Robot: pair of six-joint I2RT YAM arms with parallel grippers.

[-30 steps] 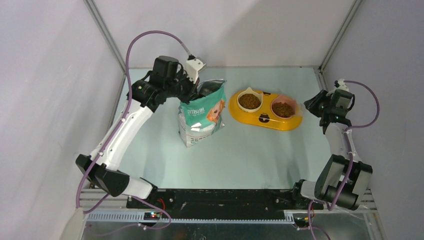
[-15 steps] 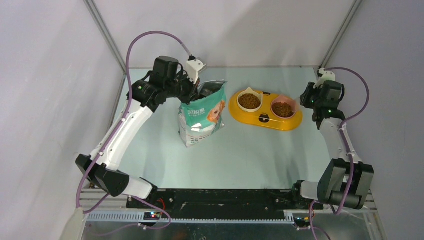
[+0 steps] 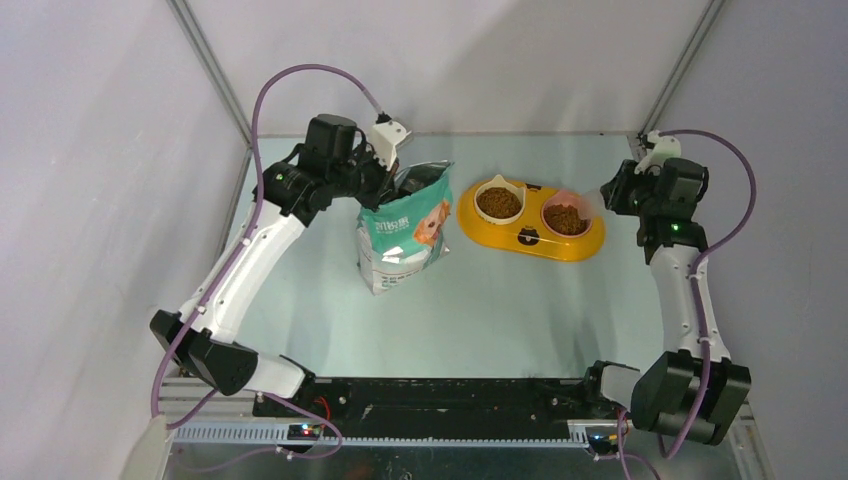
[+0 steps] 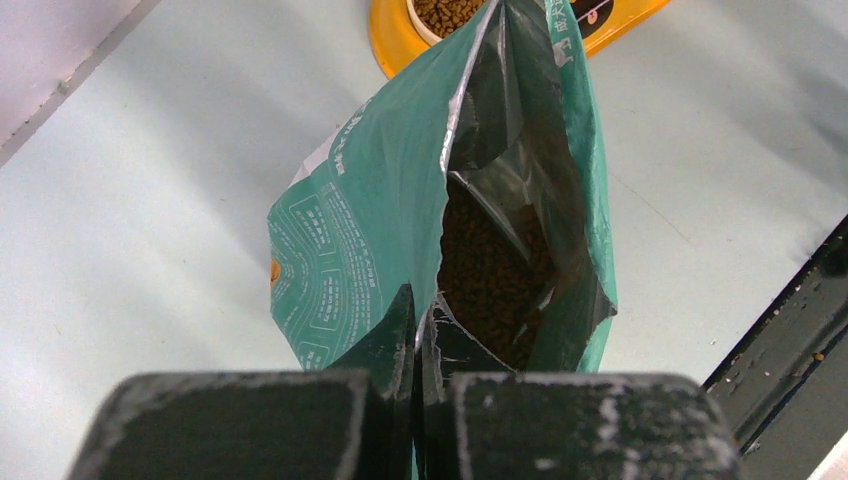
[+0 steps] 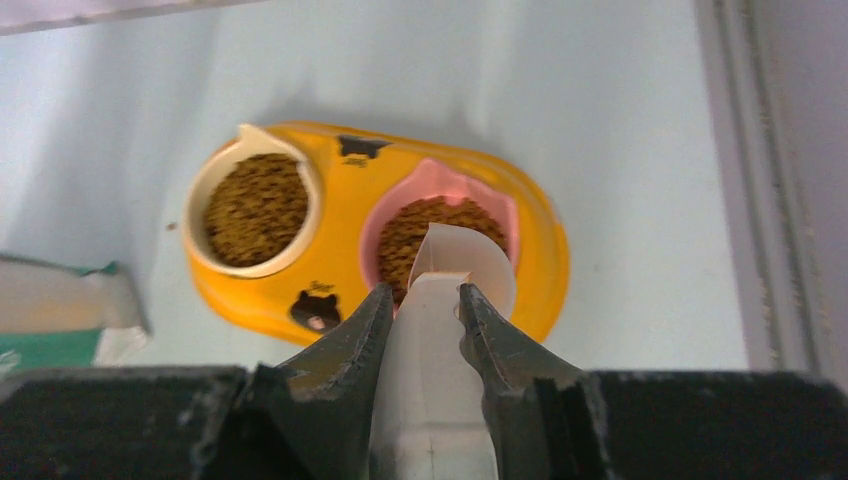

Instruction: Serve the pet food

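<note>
Both bowls already hold kibble, so the robot's right gripper will next move down and back and turn the scoop onto the table by the feeder's near edge [image 3: 583, 284].
A teal-and-white bag [image 3: 403, 235] stands upright left of centre with its top torn open. Brown pet food [image 4: 495, 270] fills its inside. My left gripper [image 4: 422, 310] is shut on the bag's near top edge, also seen from above [image 3: 392, 178]. To the right lies the yellow feeder [image 3: 530, 240], with kibble in its white bowl [image 5: 255, 205] and its pink bowl [image 5: 405, 235]. My right gripper [image 5: 425, 292] is shut on the handle of a clear scoop [image 5: 478, 258], whose cup hangs over the pink bowl's near rim. I cannot tell whether the scoop holds any kibble.
Grey enclosure walls stand close on both sides, and a metal frame strip [image 5: 740, 180] runs just right of the feeder. A black rail [image 3: 450, 395] with both arm bases lines the near table edge. Bare pale table [image 3: 520, 310] lies between the bag, feeder and rail.
My right arm has straightened and its wrist has risen and turned over the feeder's right end, still gripping the scoop. The left arm and the bag have stayed put.
</note>
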